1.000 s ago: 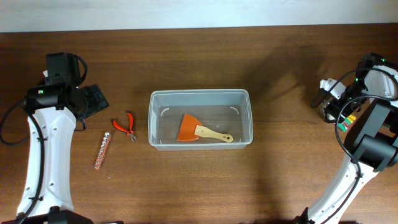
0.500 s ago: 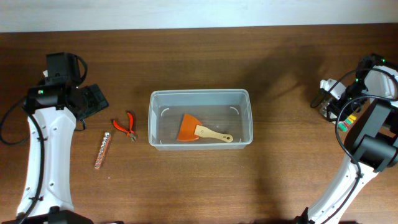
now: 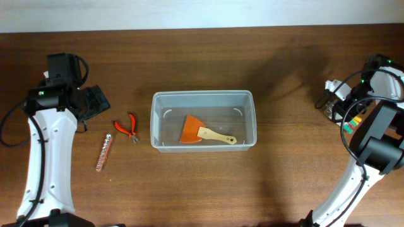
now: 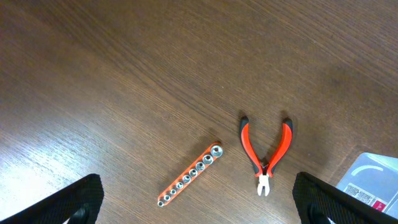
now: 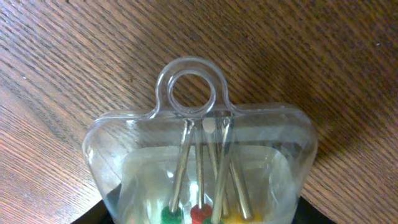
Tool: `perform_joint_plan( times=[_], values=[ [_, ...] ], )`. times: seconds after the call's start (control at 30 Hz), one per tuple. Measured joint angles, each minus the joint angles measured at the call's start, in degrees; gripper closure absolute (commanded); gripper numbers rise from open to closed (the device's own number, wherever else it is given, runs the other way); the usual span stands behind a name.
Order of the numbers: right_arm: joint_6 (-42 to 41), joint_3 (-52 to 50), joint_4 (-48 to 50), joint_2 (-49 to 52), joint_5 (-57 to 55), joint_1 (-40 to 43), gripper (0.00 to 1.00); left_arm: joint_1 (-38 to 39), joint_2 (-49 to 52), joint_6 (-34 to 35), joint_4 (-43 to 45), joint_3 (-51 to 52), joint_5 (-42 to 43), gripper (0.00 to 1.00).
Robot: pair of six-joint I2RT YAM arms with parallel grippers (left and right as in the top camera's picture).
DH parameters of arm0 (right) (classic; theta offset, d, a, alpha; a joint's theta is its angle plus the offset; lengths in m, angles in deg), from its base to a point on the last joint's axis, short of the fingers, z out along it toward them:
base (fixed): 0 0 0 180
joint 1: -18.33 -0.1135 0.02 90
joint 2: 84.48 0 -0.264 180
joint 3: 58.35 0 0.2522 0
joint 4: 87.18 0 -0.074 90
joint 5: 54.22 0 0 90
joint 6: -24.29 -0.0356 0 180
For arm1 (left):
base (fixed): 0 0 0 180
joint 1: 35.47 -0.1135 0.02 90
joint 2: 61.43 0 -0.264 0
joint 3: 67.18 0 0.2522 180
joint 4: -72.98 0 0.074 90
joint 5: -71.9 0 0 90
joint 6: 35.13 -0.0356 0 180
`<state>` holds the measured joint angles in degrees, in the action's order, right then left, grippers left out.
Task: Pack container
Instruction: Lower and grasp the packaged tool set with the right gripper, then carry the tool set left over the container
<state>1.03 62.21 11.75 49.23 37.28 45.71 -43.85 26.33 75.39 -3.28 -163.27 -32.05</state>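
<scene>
My right gripper lifts next, carries the pack over the scraper's wooden handle, lowers and releases it, as the container (image 3: 249, 98) lies to the gripper's left in the overhead view.
The container (image 3: 249, 98) is a clear rectangular bin in the middle of the table. An orange scraper with a wooden handle (image 3: 192, 130) lies in it. Red-handled pliers (image 3: 128, 127) and an orange socket rail (image 3: 103, 151) lie on the table left of it. My left gripper (image 3: 95, 102) is open and empty above them. The left wrist view shows the open gripper (image 4: 199, 211), the pliers (image 4: 266, 149), the rail (image 4: 189, 174) and a container corner (image 4: 373, 183). My right gripper (image 3: 331, 104) at the far right is shut on a clear pack of small screwdrivers (image 5: 202, 143), which lies between its fingers (image 5: 202, 214).
The table's far edge and a white wall (image 3: 202, 12) run along the top. Both arm bases stand at the front corners. Bare wood (image 3: 202, 189) lies in front of the container.
</scene>
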Motion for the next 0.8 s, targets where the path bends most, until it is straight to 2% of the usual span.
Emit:
perform_joint_plan(
  times=[0.2,0.43,0.57,0.8],
  values=[
    [-2.5,0.2,-0.2,-0.1,0.0,-0.2,0.96,0.0,0.0,0.0,0.0,0.0,0.0,0.01],
    [-10.4,2.7,-1.0,-0.7,0.7,-3.4,0.96,0.0,0.0,0.0,0.0,0.0,-0.1,0.01],
    [-15.6,6.5,-2.3,-4.2,1.4,-6.8,0.96,0.0,0.0,0.0,0.0,0.0,-0.7,0.01],
    [-21.8,14.3,-5.9,-16.2,2.8,-16.3,0.96,0.0,0.0,0.0,0.0,0.0,-1.3,0.01]
  ],
)
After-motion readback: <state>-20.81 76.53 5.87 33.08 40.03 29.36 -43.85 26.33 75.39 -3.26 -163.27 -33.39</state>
